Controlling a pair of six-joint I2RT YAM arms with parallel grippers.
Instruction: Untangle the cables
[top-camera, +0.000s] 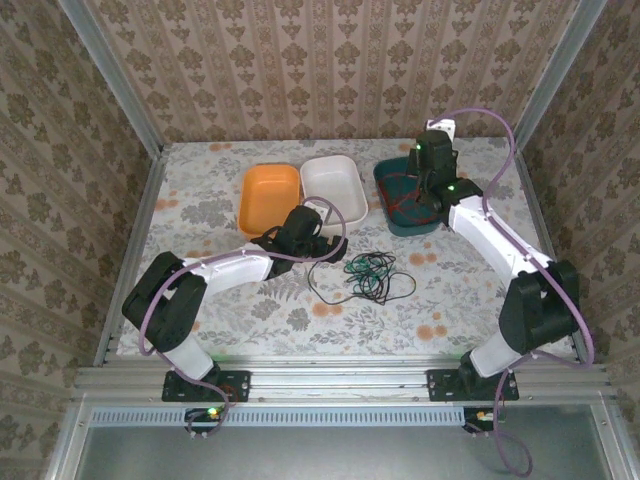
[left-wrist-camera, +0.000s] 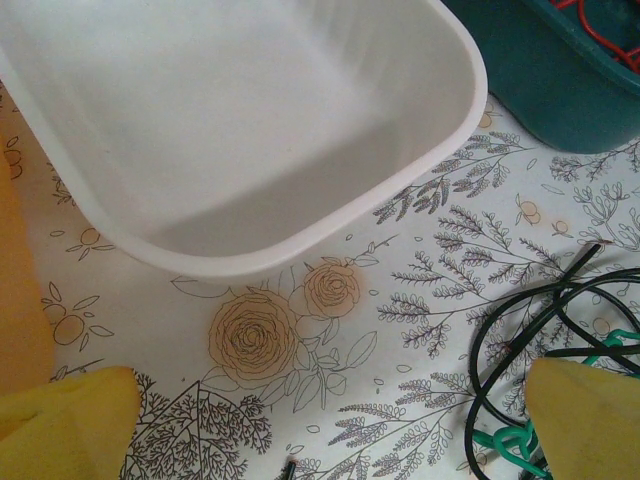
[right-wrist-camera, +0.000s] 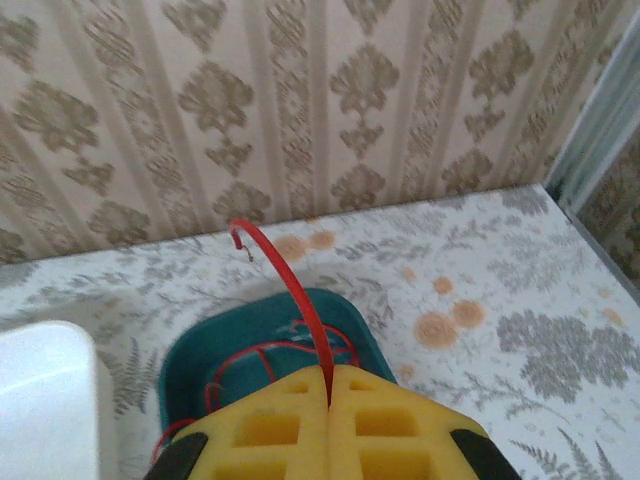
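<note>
The red cable (top-camera: 405, 205) goes down into the teal tray next, before my right gripper opens, since the rest of that cable already lies coiled inside the tray.
My right gripper (right-wrist-camera: 329, 385) is shut on a red cable (right-wrist-camera: 290, 285), whose free end arcs up out of the pinched yellow pads. The rest of that red cable (top-camera: 405, 205) lies coiled in the teal tray (right-wrist-camera: 220, 350), and the gripper (top-camera: 422, 188) is held high above this tray. A tangle of black and green cables (top-camera: 368, 272) lies on the table in the middle. My left gripper (top-camera: 318, 228) stands open just left of it with nothing between its fingers (left-wrist-camera: 70, 420). In the left wrist view, black cable loops (left-wrist-camera: 520, 320) and a green cable (left-wrist-camera: 510, 440) run beside the right finger.
A white tray (left-wrist-camera: 300, 250) stands right in front of the left gripper, with an orange tray (top-camera: 268, 198) to its left. The teal tray's corner (left-wrist-camera: 560, 90) sits at the right. Patterned walls and metal posts close in the table on three sides.
</note>
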